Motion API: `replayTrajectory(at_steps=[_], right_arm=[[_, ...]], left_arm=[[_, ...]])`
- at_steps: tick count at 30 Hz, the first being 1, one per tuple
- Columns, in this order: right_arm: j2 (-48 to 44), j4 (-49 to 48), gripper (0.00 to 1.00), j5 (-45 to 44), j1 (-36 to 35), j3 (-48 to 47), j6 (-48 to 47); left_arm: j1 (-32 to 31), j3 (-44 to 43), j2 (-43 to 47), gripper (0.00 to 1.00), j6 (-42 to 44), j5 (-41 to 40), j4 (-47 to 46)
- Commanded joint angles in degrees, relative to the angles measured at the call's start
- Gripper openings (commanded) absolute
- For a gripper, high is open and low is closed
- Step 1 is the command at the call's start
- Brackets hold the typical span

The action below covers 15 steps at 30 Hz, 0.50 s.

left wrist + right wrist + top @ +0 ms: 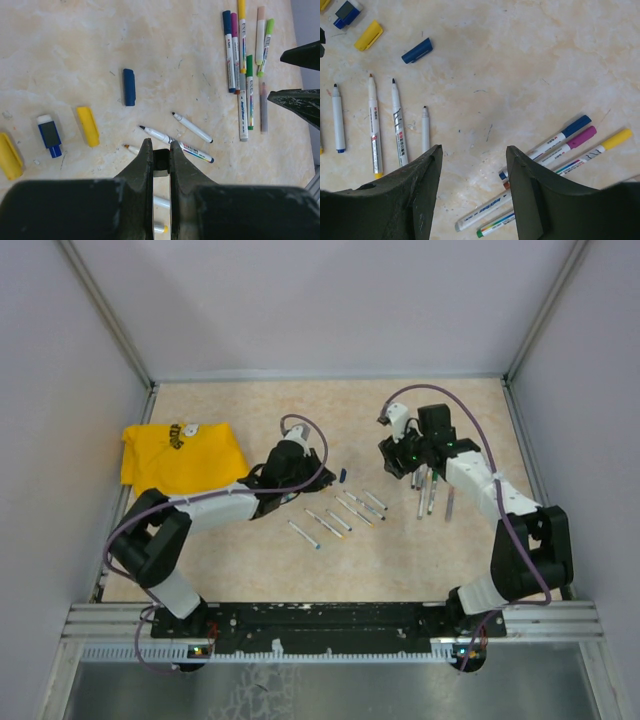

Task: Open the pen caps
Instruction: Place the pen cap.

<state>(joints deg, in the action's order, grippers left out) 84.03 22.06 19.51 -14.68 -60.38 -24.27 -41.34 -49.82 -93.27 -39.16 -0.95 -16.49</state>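
Observation:
The robot should next move its left gripper onto clear table past the blue cap [129, 87], which is below the gripper and to its right in the top view, then lower the gripper and let go of the black cap.
My left gripper [161, 150] is shut on a small black pen cap [161, 161] held above the table; in the top view it [312, 483] hovers by the uncapped pens [340, 512]. A loose blue cap [129, 87] and two yellow caps [88, 126] [9, 156] lie on the table. Uncapped pens [192, 127] lie just ahead of the fingers. Several capped pens [242, 60] lie to the right. My right gripper [474, 150] is open and empty above bare table, with the capped pens [570, 137] at its right and uncapped pens [372, 125] at its left.
A yellow cloth [180, 455] lies at the left of the table. A small blue and white block [49, 134] lies between the yellow caps. Grey walls with metal rails enclose the table on three sides.

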Motion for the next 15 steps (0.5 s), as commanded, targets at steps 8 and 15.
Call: replayTrajectory(at_steps=[8, 15], right_arm=[[-3.50, -3.04, 0.55, -0.51, 3.15, 0.24, 1.58], [-3.43, -3.31, 0.55, -0.28, 3.70, 0.52, 1.79]], left_arm=[[-1.45, -15.04, -12.04, 0.00, 1.21, -1.92, 8.96], [-1.70, -24.70, -20.38, 0.00, 1.94, -0.54, 12.47]])
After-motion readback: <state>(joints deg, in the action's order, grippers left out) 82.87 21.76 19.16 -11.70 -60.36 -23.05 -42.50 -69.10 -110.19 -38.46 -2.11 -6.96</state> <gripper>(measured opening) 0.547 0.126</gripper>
